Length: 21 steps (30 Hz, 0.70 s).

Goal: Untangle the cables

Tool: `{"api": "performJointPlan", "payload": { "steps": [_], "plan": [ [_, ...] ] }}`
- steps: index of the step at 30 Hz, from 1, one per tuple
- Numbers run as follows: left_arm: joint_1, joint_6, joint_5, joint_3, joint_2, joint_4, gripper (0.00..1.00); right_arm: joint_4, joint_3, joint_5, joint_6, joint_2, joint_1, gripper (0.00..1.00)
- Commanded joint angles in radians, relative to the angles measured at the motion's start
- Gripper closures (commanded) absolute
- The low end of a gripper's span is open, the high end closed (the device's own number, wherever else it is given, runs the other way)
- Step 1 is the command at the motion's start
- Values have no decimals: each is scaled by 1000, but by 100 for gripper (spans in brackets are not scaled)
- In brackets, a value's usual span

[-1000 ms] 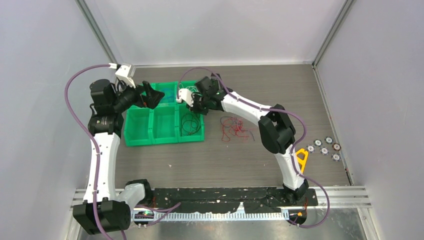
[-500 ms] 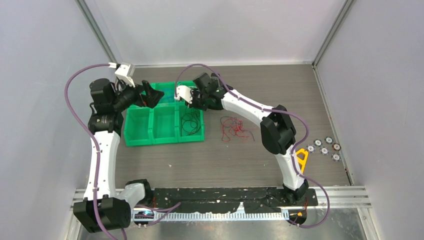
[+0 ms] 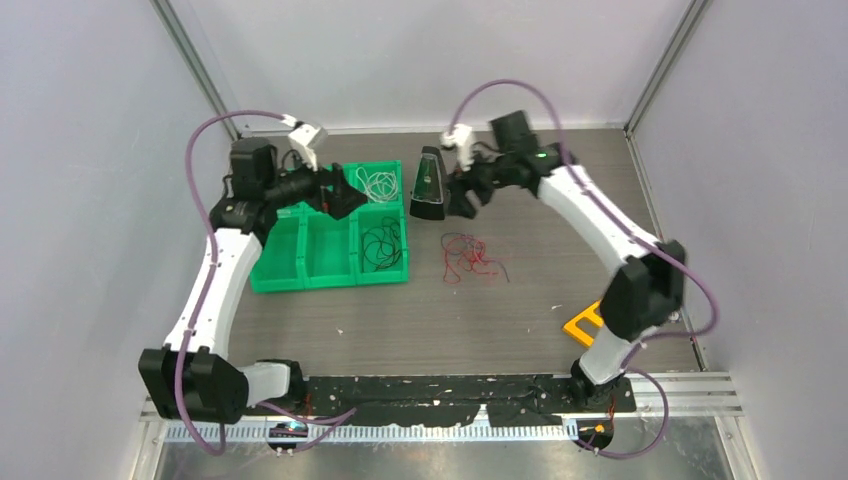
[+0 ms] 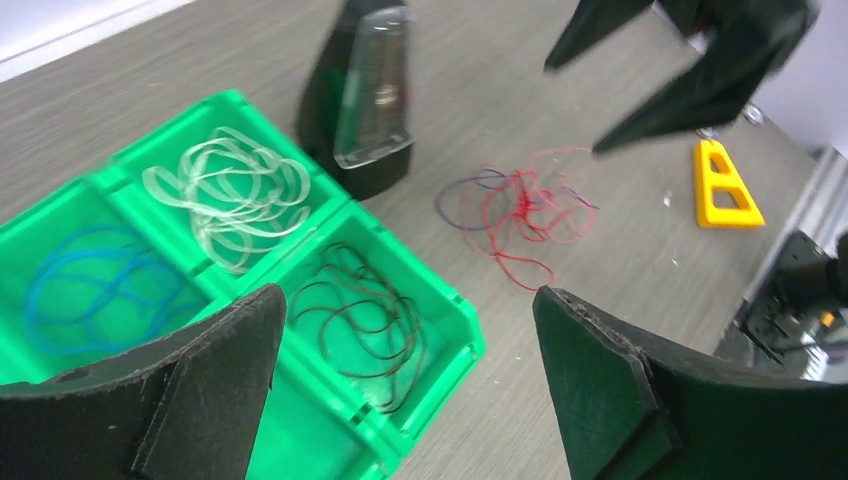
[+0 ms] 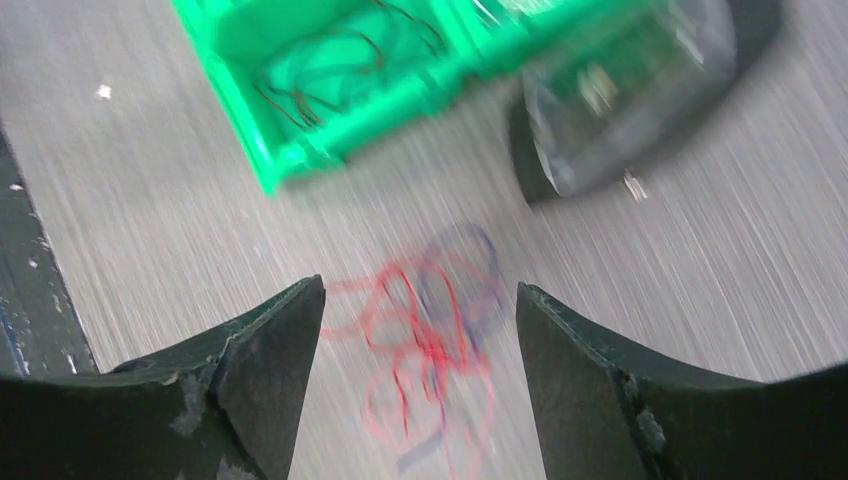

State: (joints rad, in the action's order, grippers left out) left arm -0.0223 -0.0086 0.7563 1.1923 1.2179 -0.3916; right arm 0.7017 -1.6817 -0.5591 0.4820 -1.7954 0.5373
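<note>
The robot's right gripper needs to draw back and lower, onto the heap of red cable in the middle of the tangle (image 4: 520, 205).
A tangle of red and purple cables (image 3: 470, 258) lies on the table right of the green bin (image 3: 262, 282); it also shows as the tangle (image 4: 520, 205) and, blurred, as the tangle (image 5: 440, 330). My right gripper (image 3: 466, 195) hangs open above it with nothing between its fingers, the gripper (image 5: 420, 285) framing the tangle. My left gripper (image 3: 345, 197) is open and empty over the bin's back compartments, the gripper (image 4: 410, 293) above the bin's right corner. Separate compartments of the bin hold a white cable (image 4: 230, 190), a black cable (image 4: 365, 320) and a blue cable (image 4: 90, 285).
A black cone-shaped stand with a clear front (image 3: 428, 185) stands upright just right of the bin's back corner, close to my right gripper. A yellow triangular piece (image 3: 583, 322) lies near the right arm's base. Grey walls close in the table at the back and both sides.
My right gripper has opened and swung right, away from the bin, to above the red and purple tangle. My left gripper has shifted right over the bin, still open.
</note>
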Motion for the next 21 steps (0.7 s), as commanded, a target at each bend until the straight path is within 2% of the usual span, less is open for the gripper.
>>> {"api": "performJointPlan", "payload": {
  "steps": [1,6,11,15,17,18,19,20,21],
  "plan": [
    [-124,114,14,88,63,-77,5,67,195,28,11,148,-113,22],
    [-193,171,-1,133,126,-139,6,65,269,107,83,86,-149,19],
    [-245,234,-29,140,145,-191,6,21,239,105,65,-37,-144,19],
    [-283,264,-78,133,163,-237,6,21,232,75,85,-124,-143,25],
    [-288,264,-78,127,175,-237,7,16,261,65,116,-133,-143,36],
    [-290,264,-79,125,181,-237,8,14,289,61,139,-116,-143,51],
    [-291,265,-77,126,189,-236,9,8,303,58,157,-100,-145,60],
    [-294,265,-70,130,198,-236,10,2,334,49,178,-53,-150,74],
    [-295,266,-64,135,209,-235,11,-10,350,43,195,-26,-151,80]
  ]
}}
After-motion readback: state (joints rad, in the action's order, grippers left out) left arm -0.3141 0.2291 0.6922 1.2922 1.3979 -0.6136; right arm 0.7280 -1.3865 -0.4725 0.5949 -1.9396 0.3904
